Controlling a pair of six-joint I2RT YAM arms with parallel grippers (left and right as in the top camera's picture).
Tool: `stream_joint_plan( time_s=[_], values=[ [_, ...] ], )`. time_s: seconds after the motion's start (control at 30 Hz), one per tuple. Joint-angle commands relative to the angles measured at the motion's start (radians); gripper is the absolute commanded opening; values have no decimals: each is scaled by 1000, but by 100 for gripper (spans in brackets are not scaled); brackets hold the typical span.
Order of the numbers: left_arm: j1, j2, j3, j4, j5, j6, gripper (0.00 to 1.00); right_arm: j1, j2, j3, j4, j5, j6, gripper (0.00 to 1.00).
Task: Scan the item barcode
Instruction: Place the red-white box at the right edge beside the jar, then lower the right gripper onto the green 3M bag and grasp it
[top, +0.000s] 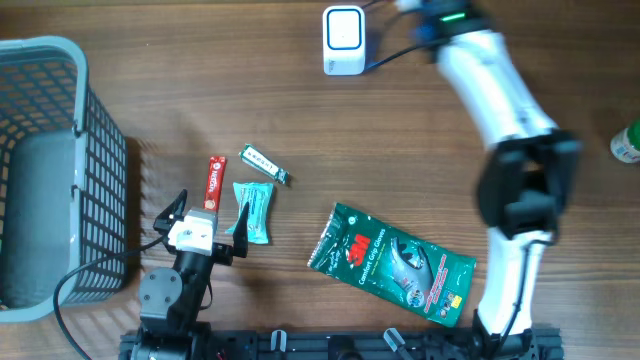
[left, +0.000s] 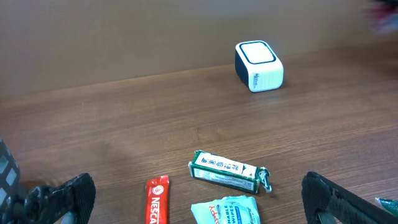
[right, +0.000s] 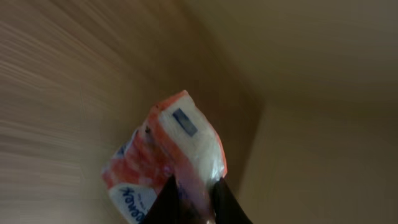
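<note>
My right gripper will go down toward the tabletop (top: 601, 122) next to the green bottle and let go of the packet, because that spot is to the gripper's right in the overhead view.
A small orange and white soft packet (right: 180, 143) is pinched between the dark fingers of my right gripper (right: 194, 183), which is shut on it. No barcode shows on the packet; only a small blue patch faces the camera. In the overhead view the right arm (top: 495, 80) reaches to the far edge, close to the white scanner box (top: 343, 40), and its gripper and the packet are cut off there. The left wrist view shows the scanner (left: 258, 65) upright on the table. My left gripper (top: 208, 212) stands open and empty at the near left.
Before the left gripper (left: 199, 208) lie a red Nescafe stick (left: 157, 202), a green gum box (left: 224, 170) and a teal wipes packet (left: 227, 213). A green 3M pack (top: 395, 263) lies mid-front. A grey basket (top: 100, 130) stands at the left, a green bottle (top: 627, 143) at the right edge.
</note>
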Motion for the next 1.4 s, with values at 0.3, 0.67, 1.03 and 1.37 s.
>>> stream_joint_plan(
  time_s=[0.3,0.67,1.03,1.37],
  values=[
    [0,-6,-6,3,8,12,100,-713,29,34,-142,-633,708,84],
    [0,-6,-6,3,8,12,100,-600,-518,232,-716,-1391,692,100],
    [0,-6,-6,3,8,12,100,135,-668,-491,-718,-1025,635,100],
    [0,-6,-6,3,8,12,100,450,-668,-1149,-237,-1133,1035,47]
  ],
)
